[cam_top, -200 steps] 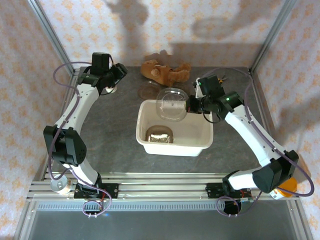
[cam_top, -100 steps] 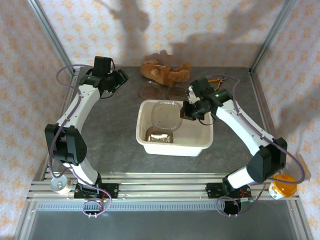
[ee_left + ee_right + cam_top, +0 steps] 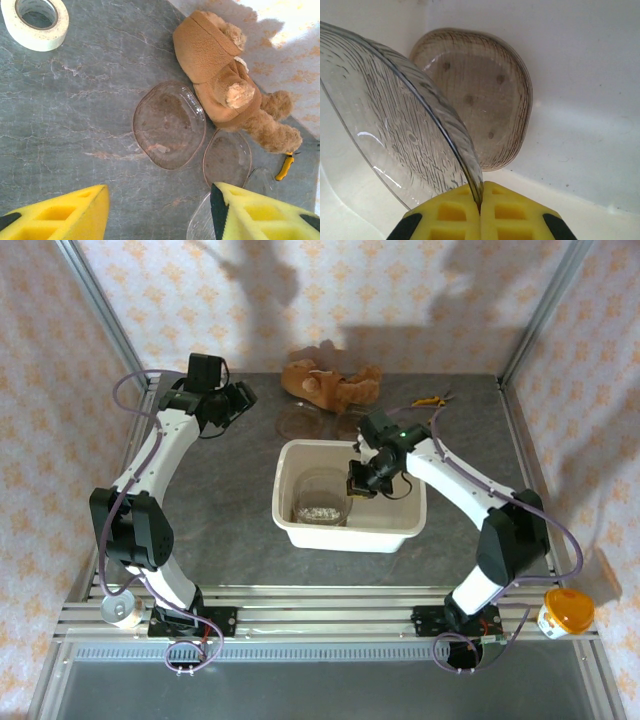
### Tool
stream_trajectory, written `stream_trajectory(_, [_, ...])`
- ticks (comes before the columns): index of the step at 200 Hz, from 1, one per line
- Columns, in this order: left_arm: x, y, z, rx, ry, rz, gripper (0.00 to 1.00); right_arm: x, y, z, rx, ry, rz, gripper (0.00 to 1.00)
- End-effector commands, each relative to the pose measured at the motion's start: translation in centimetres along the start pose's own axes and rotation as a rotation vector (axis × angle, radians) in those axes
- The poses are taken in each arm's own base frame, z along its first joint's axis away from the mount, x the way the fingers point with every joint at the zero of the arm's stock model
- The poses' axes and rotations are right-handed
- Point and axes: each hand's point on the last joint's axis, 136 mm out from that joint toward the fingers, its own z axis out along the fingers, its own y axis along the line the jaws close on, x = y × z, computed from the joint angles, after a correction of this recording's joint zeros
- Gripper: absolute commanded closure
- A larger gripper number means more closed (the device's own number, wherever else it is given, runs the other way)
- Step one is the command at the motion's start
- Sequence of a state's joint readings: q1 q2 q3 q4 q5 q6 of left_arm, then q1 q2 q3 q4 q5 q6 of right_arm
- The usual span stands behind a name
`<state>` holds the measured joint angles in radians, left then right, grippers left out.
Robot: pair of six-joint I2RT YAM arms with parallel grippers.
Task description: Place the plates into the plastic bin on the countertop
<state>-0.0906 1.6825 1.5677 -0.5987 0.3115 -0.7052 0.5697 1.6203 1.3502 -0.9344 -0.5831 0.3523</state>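
Next, my right gripper moves down toward the brownish plate in the bin to release the clear plate's rim, as the held plate still hangs tilted above it.
The cream plastic bin (image 3: 345, 533) stands mid-countertop (image 3: 220, 510). My right gripper (image 3: 360, 483) reaches down inside it, shut on the rim of a clear ribbed plate (image 3: 395, 130) that hangs tilted. Another brownish plate (image 3: 480, 100) rests in the bin (image 3: 580, 75), just past the held one. My right gripper (image 3: 480, 200) pinches the rim tightly. Two plates (image 3: 169, 125) (image 3: 227, 157) lie on the stone beside the teddy bear, and the edge of a third plate (image 3: 200, 222) shows next to one finger. My left gripper (image 3: 160, 210) hovers open above the bare countertop, holding nothing.
A brown teddy bear (image 3: 220, 75) lies against the back wall, touching the loose plates. A white tape roll (image 3: 35, 22) sits at the far left. A yellow-handled tool (image 3: 432, 398) lies at the back right. An orange-lidded cup (image 3: 565, 612) stands on the right end of the front rails.
My right arm has swung left and lowered the held plate from above the bin's rim down into the bin. My left arm has barely moved.
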Motion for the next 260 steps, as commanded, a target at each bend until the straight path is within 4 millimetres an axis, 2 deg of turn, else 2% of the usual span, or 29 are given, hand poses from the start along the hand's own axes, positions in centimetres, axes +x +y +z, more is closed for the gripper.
stream_trajectory(1, [0.7, 1.1, 0.2, -0.026, 0.038, 0.009, 0.44, 1.0, -0.2, 1.5, 0.009, 0.055, 0.012, 0.95])
stream_trajectory(49, [1.0, 1.2, 0.3, -0.030, 0.050, 0.004, 0.44, 0.5, -0.5, 3.0, 0.022, 0.074, 0.014, 0.95])
stream_trajectory(148, [1.4, 1.6, 0.2, -0.049, 0.068, 0.002, 0.44, 1.2, -1.7, 6.4, 0.044, 0.165, 0.027, 0.93])
stream_trajectory(198, [2.0, 1.7, 0.4, -0.051, 0.101, 0.004, 0.44, 1.9, -2.4, 7.5, 0.071, 0.209, 0.024, 0.86])
stream_trajectory(220, [2.2, 1.8, 0.4, -0.054, 0.110, 0.007, 0.44, 1.7, -2.2, 6.8, 0.082, 0.187, 0.006, 0.76])
stream_trajectory(260, [2.3, 1.8, 0.3, -0.054, 0.116, 0.011, 0.44, 0.9, -1.4, 3.8, 0.095, 0.104, -0.043, 0.60])
